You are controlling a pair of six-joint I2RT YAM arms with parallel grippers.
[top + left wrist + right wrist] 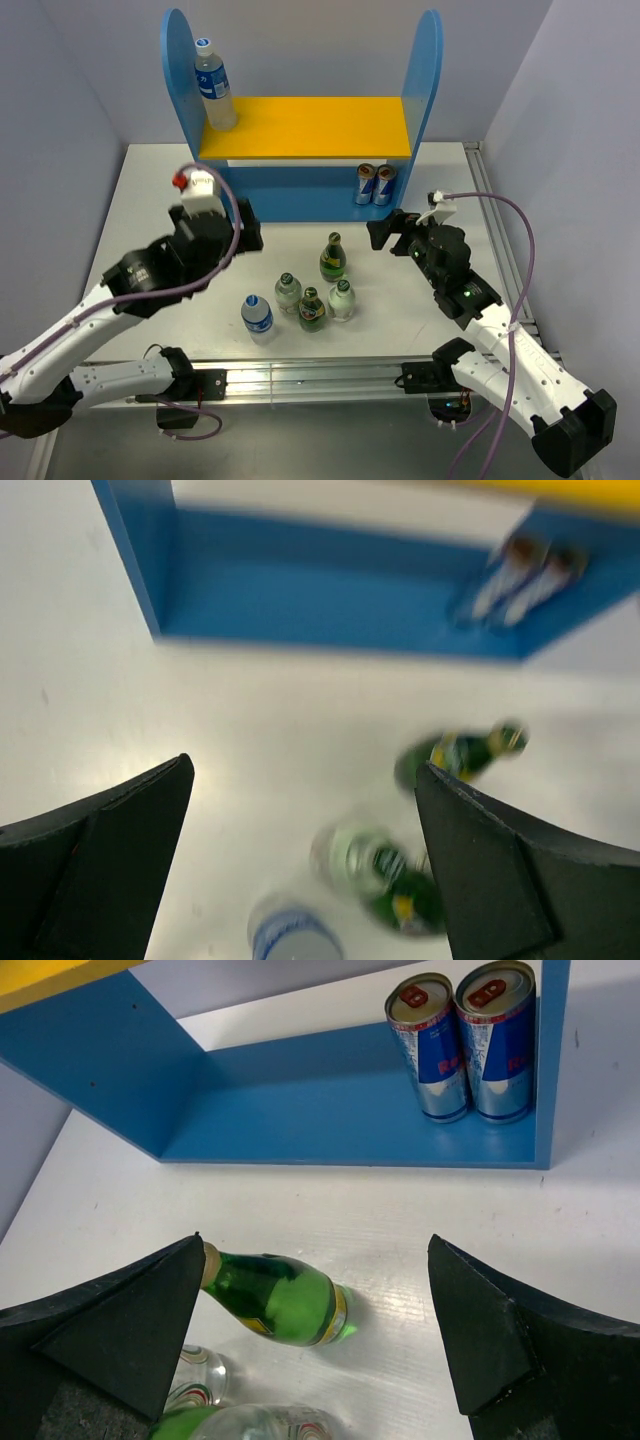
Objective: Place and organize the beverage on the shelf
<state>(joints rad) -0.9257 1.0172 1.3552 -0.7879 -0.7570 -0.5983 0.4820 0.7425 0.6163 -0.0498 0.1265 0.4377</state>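
Observation:
Next, my left gripper draws back to the table's clear blue-label bottle and lowers the open fingers around its body, well below the blue cap.
The blue shelf stands at the back, with a clear blue-label bottle on its yellow upper board at the left. On the table stand a dark green bottle, a second green one, two pale glass bottles and a clear blue-label bottle. My left gripper is open and empty, left of and above the group; its wrist view is blurred. My right gripper is open and empty, right of the green bottle.
Two blue-silver cans stand at the right end of the shelf's lower level, also seen in the right wrist view. The table's right edge has a metal rail. Grey walls close in on both sides.

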